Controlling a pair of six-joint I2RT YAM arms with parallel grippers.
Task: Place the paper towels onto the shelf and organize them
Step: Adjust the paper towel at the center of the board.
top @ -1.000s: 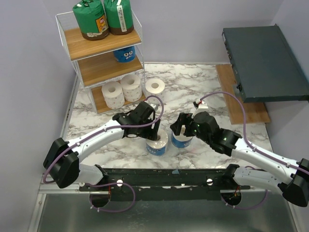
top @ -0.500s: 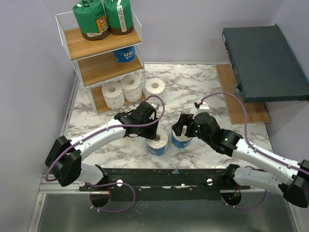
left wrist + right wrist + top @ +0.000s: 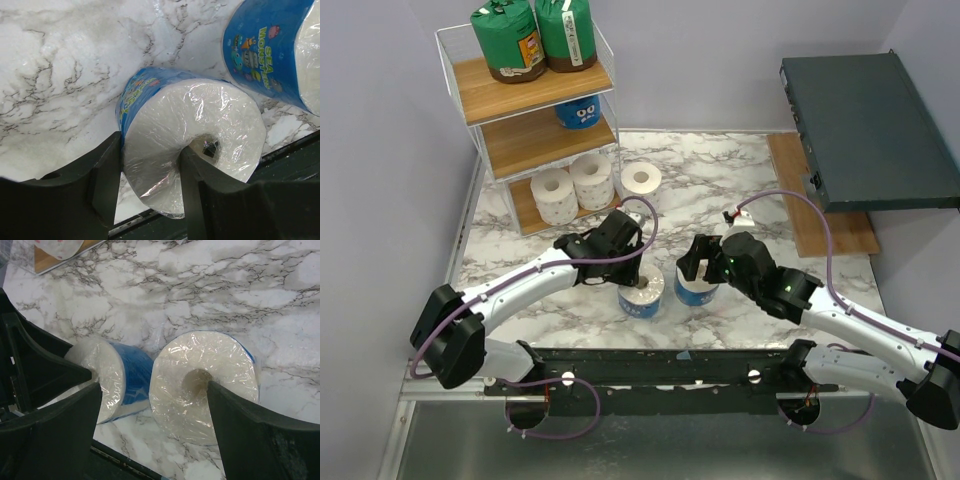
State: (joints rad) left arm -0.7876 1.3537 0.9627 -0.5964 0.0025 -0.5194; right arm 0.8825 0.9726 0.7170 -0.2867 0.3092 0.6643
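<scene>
The second blue roll is close. My left gripper will carry its roll to the left in the top view onto open marble before the shelf.
My left gripper is shut on a blue-printed wrapped roll, one finger in its core and one outside; the roll is upright on the marble. My right gripper is open over a second blue-printed roll, with one finger at its core and the other wide apart. The shelf stands at the back left. It holds two green-wrapped rolls on top, a blue roll in the middle and two white rolls at the bottom. One white roll stands on the table beside it.
A dark grey flat box lies at the back right on a wooden board. The black base rail runs along the near edge. The two blue rolls stand close together, with both grippers nearly touching.
My left gripper has drawn its roll very slightly to the left. The right gripper and its roll have hardly moved.
</scene>
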